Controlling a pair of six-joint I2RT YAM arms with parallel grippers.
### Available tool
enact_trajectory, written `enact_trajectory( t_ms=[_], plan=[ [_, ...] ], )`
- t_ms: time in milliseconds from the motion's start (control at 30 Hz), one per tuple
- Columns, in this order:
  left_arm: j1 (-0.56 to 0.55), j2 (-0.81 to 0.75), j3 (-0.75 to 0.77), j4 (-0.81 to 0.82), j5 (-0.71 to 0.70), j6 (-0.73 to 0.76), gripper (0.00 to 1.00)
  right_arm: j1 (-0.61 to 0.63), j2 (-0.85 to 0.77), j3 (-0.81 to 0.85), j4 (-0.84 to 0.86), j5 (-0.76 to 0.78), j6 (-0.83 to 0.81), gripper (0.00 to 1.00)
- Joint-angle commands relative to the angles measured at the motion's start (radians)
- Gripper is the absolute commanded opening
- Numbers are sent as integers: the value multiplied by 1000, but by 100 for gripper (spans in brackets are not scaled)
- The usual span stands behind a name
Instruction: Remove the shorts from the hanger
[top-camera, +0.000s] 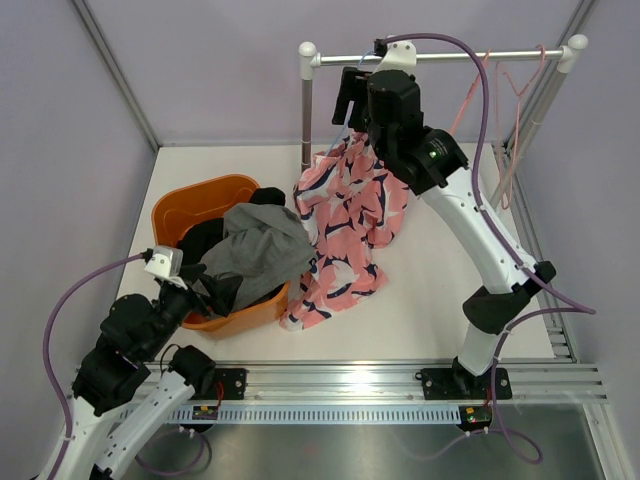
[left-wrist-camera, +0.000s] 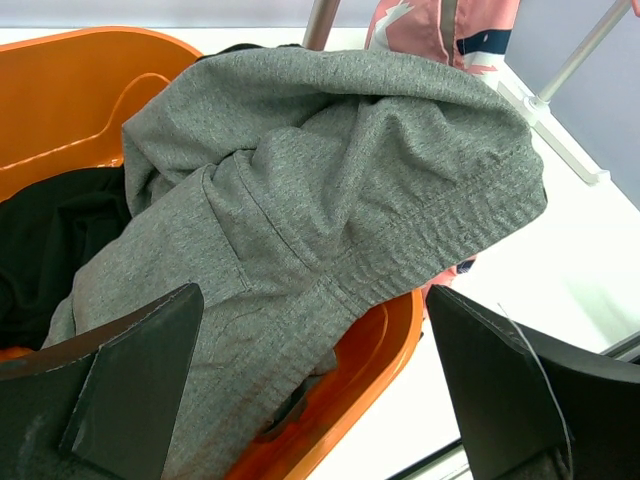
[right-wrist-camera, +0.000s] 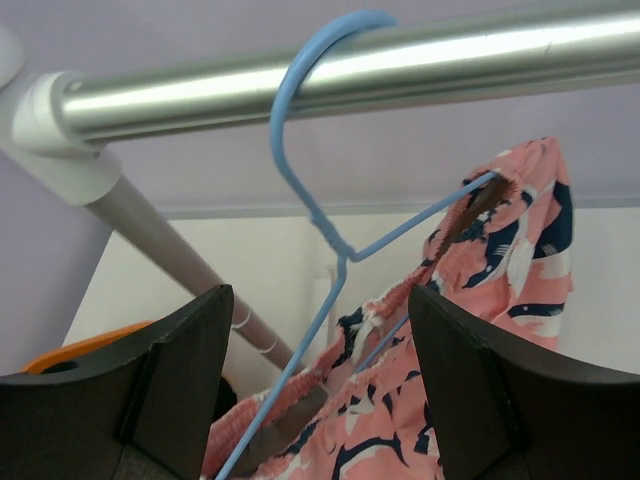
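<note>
I will next turn my right gripper squarer to the metal bar and ease it onto the blue hanger's neck joint (right-wrist-camera: 342, 252), since that lies just ahead of its open fingers.
The pink shorts (top-camera: 345, 225) with a navy and white print hang from a blue hanger (right-wrist-camera: 330, 240) hooked on the metal rail (top-camera: 450, 56); their lower part trails on the table. In the right wrist view the waistband (right-wrist-camera: 460, 240) sits on the hanger's arms. My right gripper (right-wrist-camera: 315, 400) is open just below the rail, its fingers either side of the hanger neck and waistband. My left gripper (left-wrist-camera: 315, 400) is open, low at the near left, over the rim of the orange basket (top-camera: 190, 210) and a grey garment (left-wrist-camera: 330, 180).
The orange basket holds grey and black clothes (top-camera: 255, 245). A pink empty hanger (top-camera: 515, 90) hangs at the rail's right end. The rack's posts (top-camera: 307, 110) stand at the back of the table.
</note>
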Motion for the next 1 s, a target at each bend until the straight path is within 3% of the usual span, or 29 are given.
enact_trajectory(
  t_ms=[0, 633, 867, 967],
  plan=[
    [-1, 3, 0, 44, 10, 11, 99, 5, 38, 81, 93, 167, -30, 80],
    [-8, 6, -2, 44, 10, 13, 99, -14, 213, 205, 41, 237, -35, 77],
    [-13, 14, 0, 44, 12, 13, 99, -34, 210, 185, 42, 225, -19, 72],
    [-13, 16, 0, 44, 12, 13, 99, -41, 210, 183, 42, 214, -21, 64]
  ],
)
